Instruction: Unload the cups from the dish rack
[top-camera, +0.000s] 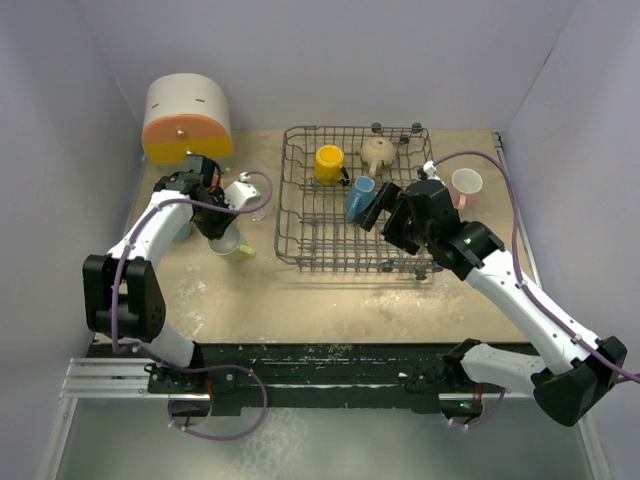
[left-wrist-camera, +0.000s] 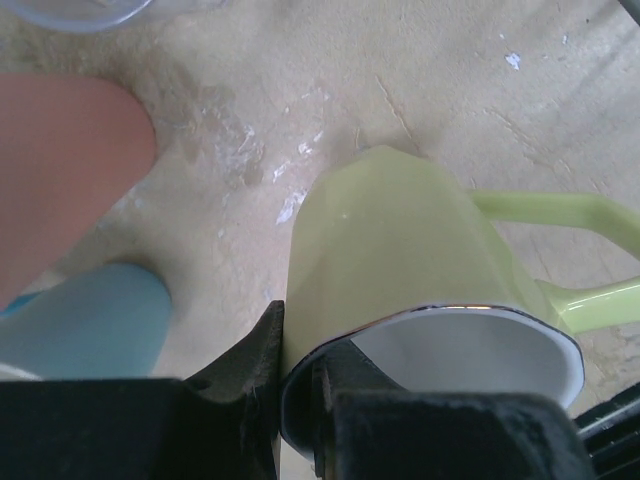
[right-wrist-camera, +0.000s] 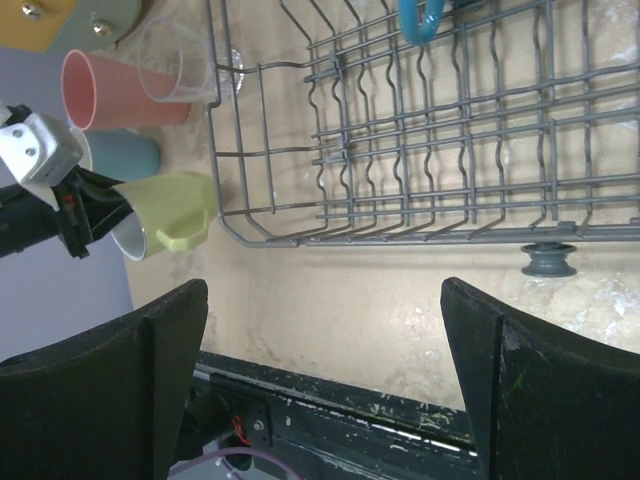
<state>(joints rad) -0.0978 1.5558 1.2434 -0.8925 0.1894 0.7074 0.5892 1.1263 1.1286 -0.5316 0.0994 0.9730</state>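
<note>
The mug still hangs tilted above the bare tabletop beside the rack. My left gripper moves to the right in the top view and down to that tabletop next.
The dark grey wire dish rack (top-camera: 300, 215) stands mid-table. In it are a yellow cup (top-camera: 329, 163), a tan cup (top-camera: 378, 152) and a blue mug (top-camera: 358, 197). My right gripper (top-camera: 383, 212) hovers over the rack beside the blue mug, open and empty (right-wrist-camera: 325, 340). A pink mug (top-camera: 466, 183) stands outside the rack's right side. Left of the rack, my left gripper (top-camera: 222, 238) is shut on the rim of a yellow-green mug (left-wrist-camera: 400, 260), tilted just above the table. Near it are a salmon tumbler (left-wrist-camera: 60, 170), a light blue cup (left-wrist-camera: 90, 320) and a clear glass (left-wrist-camera: 80, 10).
A rounded white and orange drawer box (top-camera: 187, 118) sits at the back left, behind the left arm. The right wrist view shows the rack's near rim (right-wrist-camera: 400, 235), one of the rack's feet (right-wrist-camera: 548, 262) and the table's black front edge (right-wrist-camera: 330, 400).
</note>
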